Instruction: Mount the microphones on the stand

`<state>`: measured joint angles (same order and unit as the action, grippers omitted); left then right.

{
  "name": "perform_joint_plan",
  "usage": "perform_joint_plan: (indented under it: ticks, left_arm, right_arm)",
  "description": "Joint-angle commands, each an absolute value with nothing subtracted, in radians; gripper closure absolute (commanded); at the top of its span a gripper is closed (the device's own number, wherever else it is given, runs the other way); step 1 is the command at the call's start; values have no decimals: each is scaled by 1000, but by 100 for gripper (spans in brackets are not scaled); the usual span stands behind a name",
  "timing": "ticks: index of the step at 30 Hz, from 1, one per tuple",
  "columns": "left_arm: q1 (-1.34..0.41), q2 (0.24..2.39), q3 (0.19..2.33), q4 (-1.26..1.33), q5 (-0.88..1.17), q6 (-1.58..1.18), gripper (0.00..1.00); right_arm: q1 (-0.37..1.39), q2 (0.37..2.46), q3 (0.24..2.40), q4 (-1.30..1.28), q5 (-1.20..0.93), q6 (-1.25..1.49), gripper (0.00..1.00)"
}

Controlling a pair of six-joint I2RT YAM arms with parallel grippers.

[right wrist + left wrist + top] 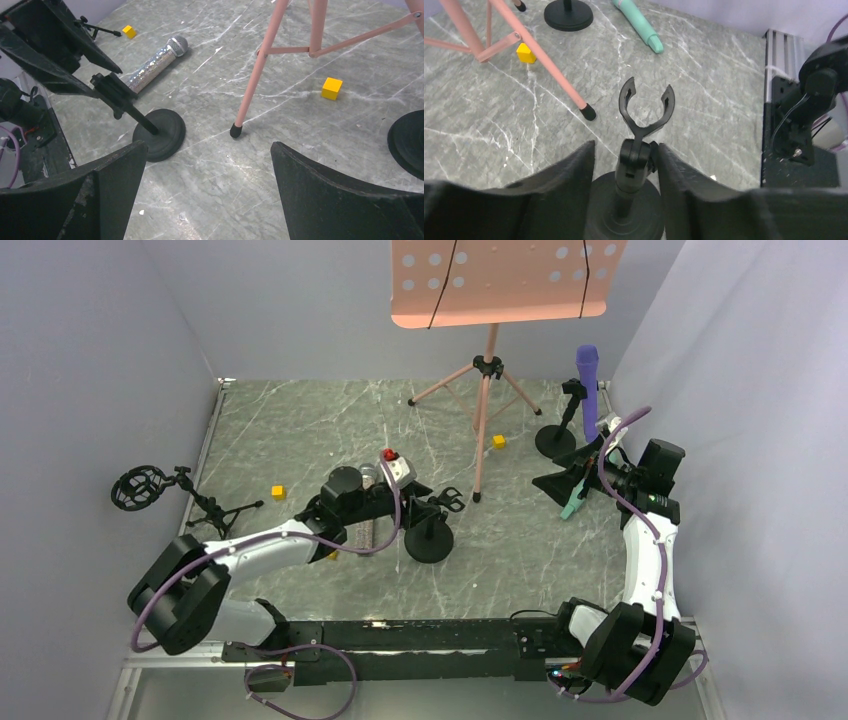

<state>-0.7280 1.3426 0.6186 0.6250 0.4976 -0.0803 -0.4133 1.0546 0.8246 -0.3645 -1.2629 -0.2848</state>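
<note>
The mint-green microphone is lying flat below my fingers, which point sideways. My right gripper will next tilt them down and lower them over the microphone, on both sides of its handle [577, 499], to close.
The purple microphone [588, 388] stands upright in a clip stand [556, 440] at the back right. Beside my open right gripper [563, 485] [208, 146] lies the mint-green microphone [574, 504] [639, 25], flat on the table. The glittery microphone [152, 62] [368, 478] also lies flat, partly under my left arm. My left gripper [422, 504] [625, 146] is open around the neck of a small round-based stand [431, 541] [624, 210]. Its right finger touches the joint and the left finger stands off. The stand's empty clip [646, 107] points upward.
A pink music stand [485, 370] on a tripod stands at mid-back, one leg [544, 60] [255, 75] ending near the small stand. A shock-mount stand [140, 488] sits at the left. Yellow cubes [279, 492] [498, 441] [331, 88] lie around.
</note>
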Motion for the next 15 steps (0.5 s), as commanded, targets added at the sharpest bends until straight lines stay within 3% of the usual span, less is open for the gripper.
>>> perform_joint_plan:
  ticks: [1, 12, 15]
  left_arm:
    - [-728, 1246, 621, 595, 411, -95, 39]
    - [-728, 971, 635, 267, 209, -109, 2]
    - [-702, 857, 652, 146, 155, -200, 1]
  right_arm:
    - [-410, 1054, 831, -334, -1272, -291, 0]
    - [-410, 1049, 846, -372, -1227, -339, 0]
    - [-411, 1053, 848, -371, -1203, -339, 0]
